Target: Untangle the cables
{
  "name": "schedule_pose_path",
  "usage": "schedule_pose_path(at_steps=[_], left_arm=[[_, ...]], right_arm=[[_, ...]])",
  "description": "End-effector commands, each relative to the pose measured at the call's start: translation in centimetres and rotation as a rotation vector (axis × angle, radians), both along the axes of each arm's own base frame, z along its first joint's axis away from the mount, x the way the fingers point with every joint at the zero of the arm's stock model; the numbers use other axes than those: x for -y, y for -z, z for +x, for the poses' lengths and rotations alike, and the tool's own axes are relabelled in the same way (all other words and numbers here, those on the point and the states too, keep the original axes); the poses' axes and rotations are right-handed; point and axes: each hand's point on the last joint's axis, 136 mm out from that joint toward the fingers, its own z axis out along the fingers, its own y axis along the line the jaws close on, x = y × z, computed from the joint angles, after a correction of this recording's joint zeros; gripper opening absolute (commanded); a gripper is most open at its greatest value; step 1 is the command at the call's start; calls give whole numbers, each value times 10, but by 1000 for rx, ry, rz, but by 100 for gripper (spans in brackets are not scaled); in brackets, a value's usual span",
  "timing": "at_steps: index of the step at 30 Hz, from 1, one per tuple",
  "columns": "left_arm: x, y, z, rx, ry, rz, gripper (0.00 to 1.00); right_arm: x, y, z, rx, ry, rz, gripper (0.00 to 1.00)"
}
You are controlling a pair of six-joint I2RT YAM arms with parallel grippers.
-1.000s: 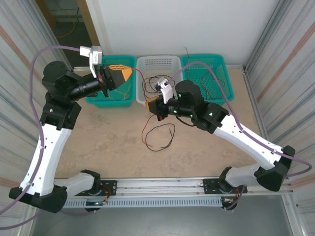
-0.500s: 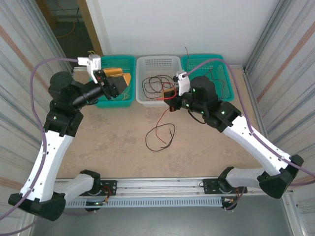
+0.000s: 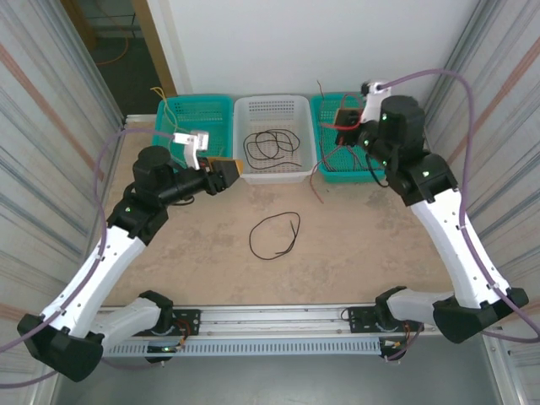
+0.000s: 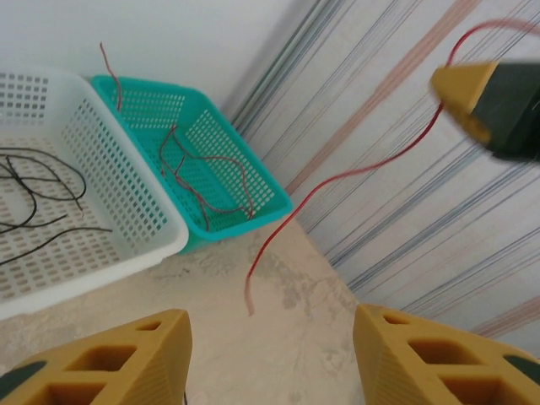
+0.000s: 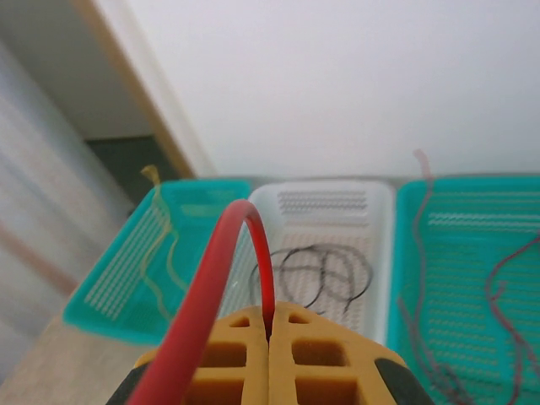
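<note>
My right gripper will next move outward toward the teal basket's far rim, then down to release the red cable (image 3: 317,187), because the teal basket with the red-brown cables is below.
My right gripper (image 3: 342,119) hangs over the right teal basket (image 3: 381,150), shut on a red cable (image 3: 317,187) whose free end dangles to the table in front of the baskets. In the right wrist view the red cable (image 5: 253,245) arches out of the closed fingers (image 5: 325,354). A black cable (image 3: 251,240) lies in a loose loop mid-table. My left gripper (image 3: 234,171) stands open with nothing in it, just in front of the white basket (image 3: 246,173). The left wrist view shows its fingers (image 4: 110,363) wide apart above bare table, the red cable (image 4: 337,175) hanging beyond them.
Three baskets line the back wall: a left teal basket (image 3: 169,114) with yellow cables, the white one with black cables (image 3: 272,143), the right teal one with red-brown cables (image 4: 215,164). Corrugated walls close both sides. A rail (image 3: 278,319) runs along the near edge.
My right gripper has carried the red cable from mid-table up and right, over the right teal basket. My left gripper has left the left teal basket, moved toward the table's middle and opened.
</note>
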Motion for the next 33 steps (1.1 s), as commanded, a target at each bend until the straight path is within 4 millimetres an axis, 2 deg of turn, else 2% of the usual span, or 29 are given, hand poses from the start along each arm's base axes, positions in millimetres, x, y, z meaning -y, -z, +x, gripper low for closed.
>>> schedule_pose_path(at_steps=[1, 6, 10, 11, 18, 22, 28, 33], left_arm=[[7, 21, 2, 10, -24, 106, 55], [13, 62, 4, -70, -49, 222, 56], [4, 85, 4, -124, -106, 243, 57], [2, 88, 3, -134, -112, 244, 58], [-8, 114, -6, -215, -145, 271, 58], [-13, 135, -10, -262, -151, 299, 60], [-17, 174, -20, -396, -149, 369, 59], [-24, 188, -30, -440, -153, 401, 60]], right_arm=[[30, -3, 21, -28, 114, 6, 0], [67, -10, 61, -11, 203, 54, 0], [89, -8, 97, -27, 248, 76, 0], [94, -13, 103, -20, 252, 83, 0], [126, 13, 152, -98, 260, 240, 0], [131, 46, 178, -181, 265, 291, 0], [136, 116, 216, -372, 263, 387, 0], [132, 172, 235, -539, 261, 397, 0]])
